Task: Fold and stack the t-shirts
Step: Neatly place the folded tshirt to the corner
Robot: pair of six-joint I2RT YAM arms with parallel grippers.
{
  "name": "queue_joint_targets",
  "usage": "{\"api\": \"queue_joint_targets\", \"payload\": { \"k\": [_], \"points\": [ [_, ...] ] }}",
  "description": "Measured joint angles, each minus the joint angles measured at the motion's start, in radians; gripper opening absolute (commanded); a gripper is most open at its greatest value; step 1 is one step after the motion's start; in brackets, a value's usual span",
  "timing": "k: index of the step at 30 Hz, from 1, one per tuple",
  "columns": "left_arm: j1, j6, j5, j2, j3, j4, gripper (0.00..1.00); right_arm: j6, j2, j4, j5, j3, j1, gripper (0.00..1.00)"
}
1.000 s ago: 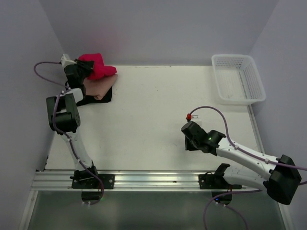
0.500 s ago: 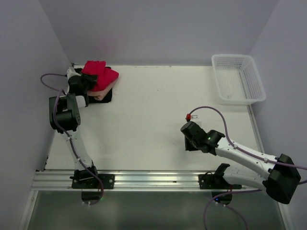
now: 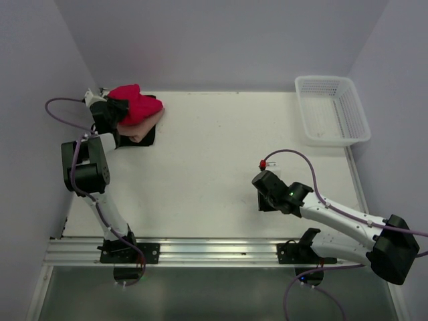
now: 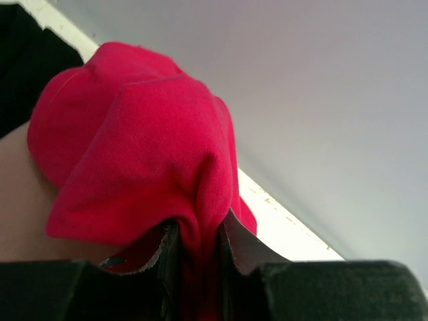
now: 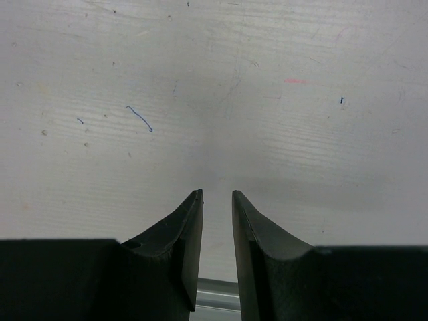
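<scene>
The red shirt is already over pink cloth [image 4: 17, 200], so I need to move my left gripper toward the side and down to the edge of the stack, then release the shirt.
The bright red t-shirt [image 3: 138, 105] is bunched at the table's far left corner, on top of the salmon-pink t-shirt [image 3: 142, 127], which lies on the black t-shirt [image 3: 144, 140]. My left gripper [image 3: 115, 111] is shut on a fold of the red shirt [image 4: 134, 134]; the cloth fills the gap between its fingers [image 4: 197, 234]. In the left wrist view, pink cloth [image 4: 17, 200] and black cloth [image 4: 17, 53] show at the left edge. My right gripper [image 3: 264, 199] hovers low over bare table at centre right, its jaws [image 5: 217, 194] nearly together and holding nothing.
A white lattice basket [image 3: 332, 110] stands at the far right corner. The side walls run close to both table edges. A metal rail [image 3: 200, 251] crosses the near edge. The right arm's purple cable with a red clip [image 3: 263, 162] loops above the table.
My left gripper has brought the red shirt down from a raised position onto the pink shirt and shifted it slightly left. The right arm has not moved.
</scene>
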Motion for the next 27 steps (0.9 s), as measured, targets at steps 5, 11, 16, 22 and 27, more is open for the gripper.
{"api": "queue_joint_targets", "payload": {
  "k": [5,11,16,22,27],
  "points": [
    [0.014,0.008,-0.012,-0.028,0.016,-0.005,0.0,0.0,0.0,0.008,-0.012,0.0,0.0,0.28],
    [0.028,0.008,-0.023,-0.021,0.014,-0.034,0.0,0.0,-0.01,0.008,-0.016,-0.003,0.0,0.28],
    [0.029,0.008,-0.026,0.006,0.003,-0.036,0.31,0.0,-0.029,0.005,-0.016,-0.005,0.0,0.28],
    [0.039,-0.006,-0.061,-0.023,-0.058,-0.038,0.88,0.0,-0.029,0.005,-0.016,-0.005,0.0,0.29],
    [0.03,0.004,-0.216,-0.259,-0.131,-0.117,1.0,-0.001,-0.021,0.007,-0.017,-0.005,0.0,0.29]
  ]
}}
